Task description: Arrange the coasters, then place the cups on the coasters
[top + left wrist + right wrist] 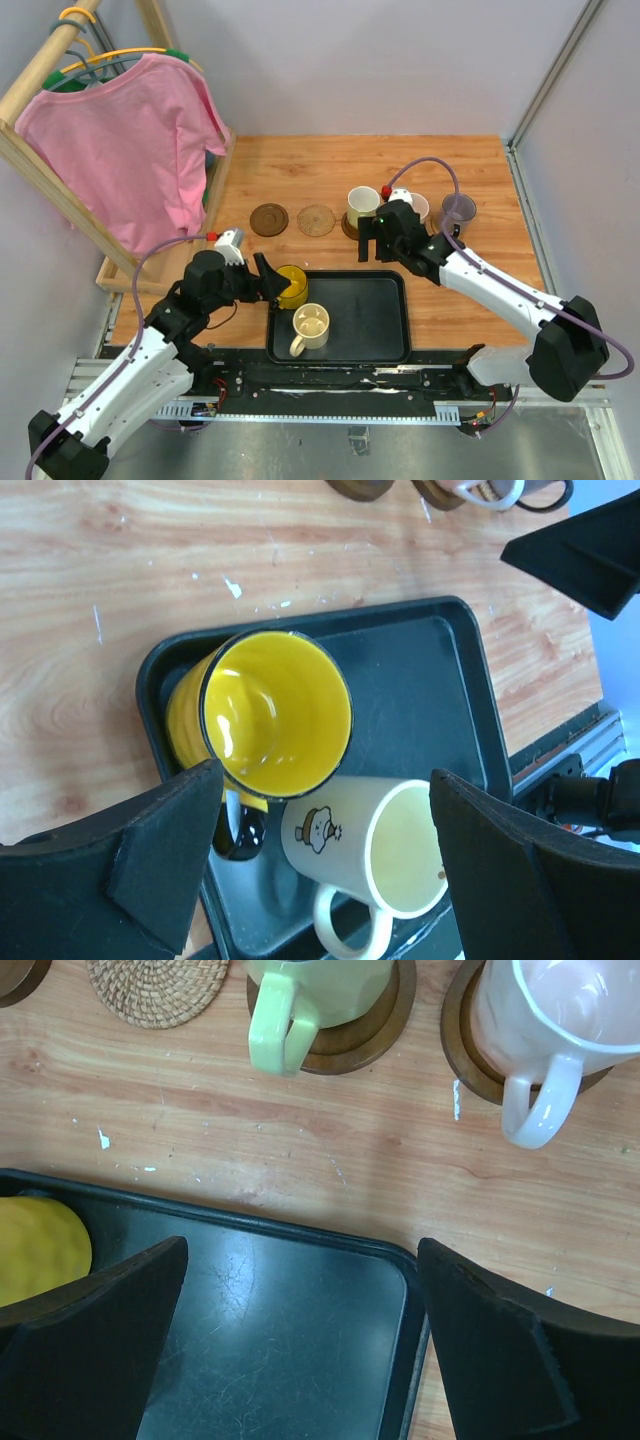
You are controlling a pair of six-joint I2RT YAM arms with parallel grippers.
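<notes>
My left gripper should go down over the yellow cup's black handle (pixel 280 304) (pixel 247 837) next and close there, because the handle is below the open fingers, toward the left in the wrist view.
Three cups stand on coasters at the back: a pale green one (pixel 362 205) (pixel 310 985) on a dark disc (pixel 370 1030), a pinkish white one (pixel 417 207) (pixel 550 1010), and a grey-purple one (pixel 459 210). Left of them lie a bare tan coaster (pixel 316 220) (pixel 155 985) and a bare dark coaster (pixel 269 219). The yellow cup (pixel 291 286) (pixel 275 715) and the cream cup (pixel 310 326) (pixel 385 850) stand in the black tray. My left gripper (pixel 272 285) (pixel 325 780) hangs open beside the yellow cup. My right gripper (pixel 378 248) (pixel 302 1250) is open and empty over the tray's far edge.
The black tray (pixel 380 330) (pixel 430 700) (pixel 280 1330) lies at the near middle of the wooden table. A wooden rack with a pink shirt (pixel 130 140) stands at the left. Grey walls close the back and the right side.
</notes>
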